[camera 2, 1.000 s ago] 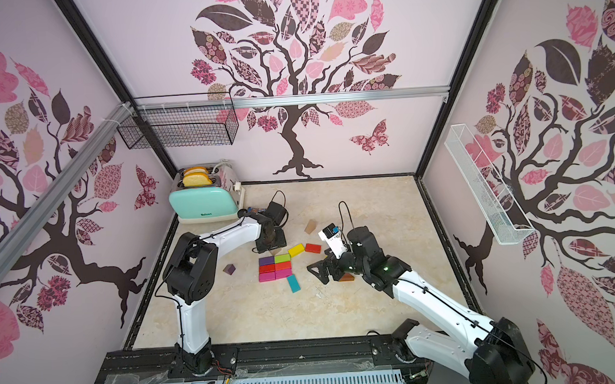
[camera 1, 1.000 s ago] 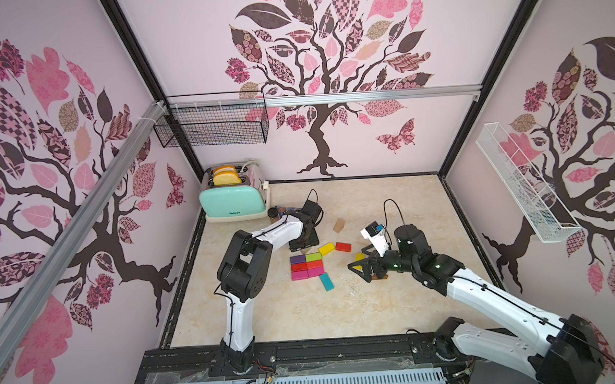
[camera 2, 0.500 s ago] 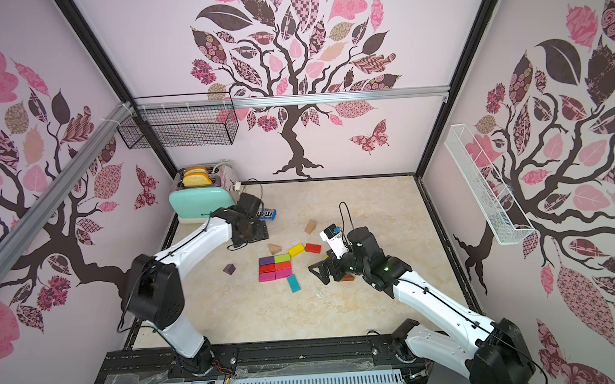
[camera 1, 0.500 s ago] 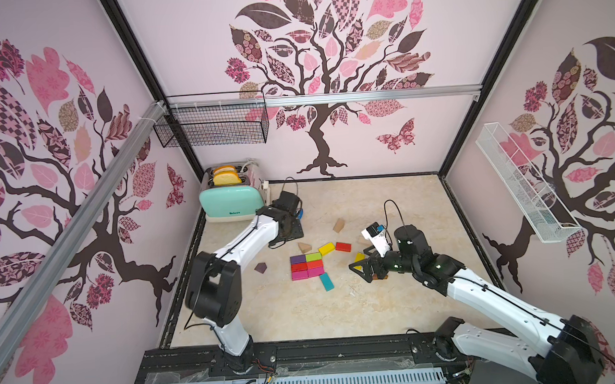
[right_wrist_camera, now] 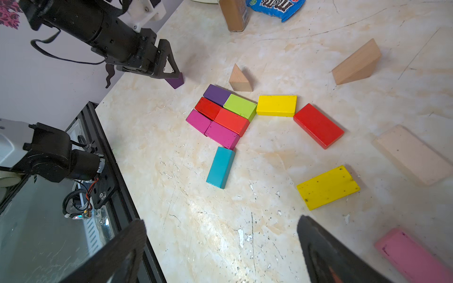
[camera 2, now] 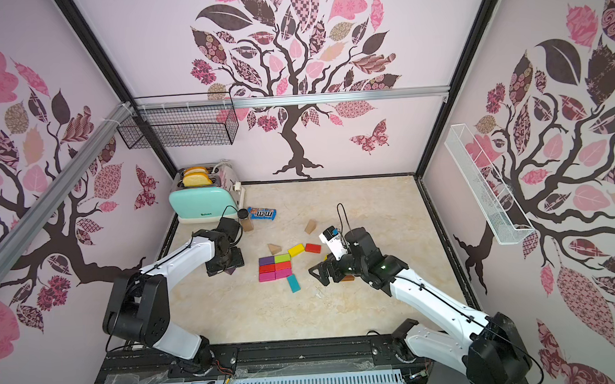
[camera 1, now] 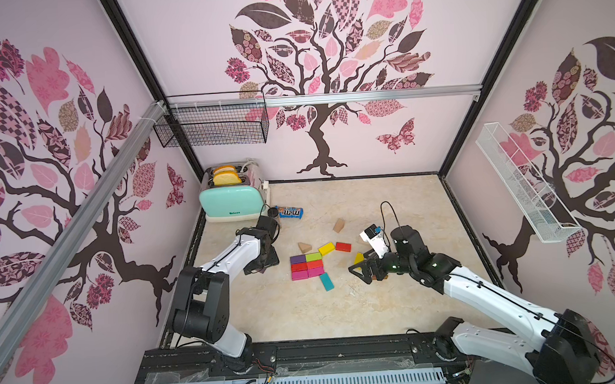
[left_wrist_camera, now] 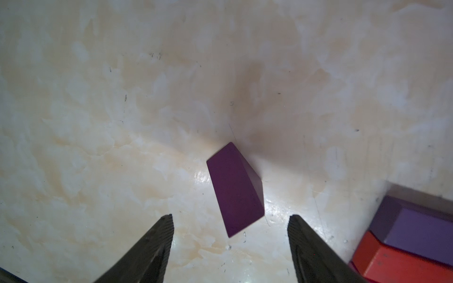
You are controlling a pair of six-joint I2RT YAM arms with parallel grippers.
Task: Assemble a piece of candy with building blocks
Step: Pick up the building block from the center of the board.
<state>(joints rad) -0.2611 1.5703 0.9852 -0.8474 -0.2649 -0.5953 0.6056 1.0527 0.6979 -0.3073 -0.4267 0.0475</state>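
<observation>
The purple triangle block lies skewed to my open fingers. My left gripper will next move down with a slight turn, astride the block's sides.
The building blocks lie mid-table. Purple, green, red and magenta rectangles form a tight cluster (camera 1: 306, 266) (right_wrist_camera: 221, 114). A teal block (camera 1: 326, 282), a yellow block (camera 1: 326, 248), a red block (camera 1: 343, 247) and two tan triangles (camera 1: 304, 247) (camera 1: 339, 225) lie loose around it. Left of the cluster, my left gripper (camera 1: 261, 264) (left_wrist_camera: 230, 218) hangs open low over a purple triangle (left_wrist_camera: 235, 191) (right_wrist_camera: 177, 82), which lies on the table just ahead of the fingertips. To the right of the cluster, my right gripper (camera 1: 364, 269) (right_wrist_camera: 220, 223) stands open and empty beside a second yellow block (right_wrist_camera: 328, 187).
A mint toaster (camera 1: 229, 200) stands at the back left, with a blue M&M's packet (camera 1: 290, 212) and a black-capped jar (camera 2: 245, 220) beside it. A tan block (right_wrist_camera: 414, 154) and a pink block (right_wrist_camera: 414, 254) lie near my right gripper. A wire basket (camera 1: 210, 124) and a white rack (camera 1: 523, 183) hang on the walls.
My left gripper left the far side of the cluster, swung back left, then came forward over the purple triangle. A tan triangle now shows where it was. The right arm has not moved.
</observation>
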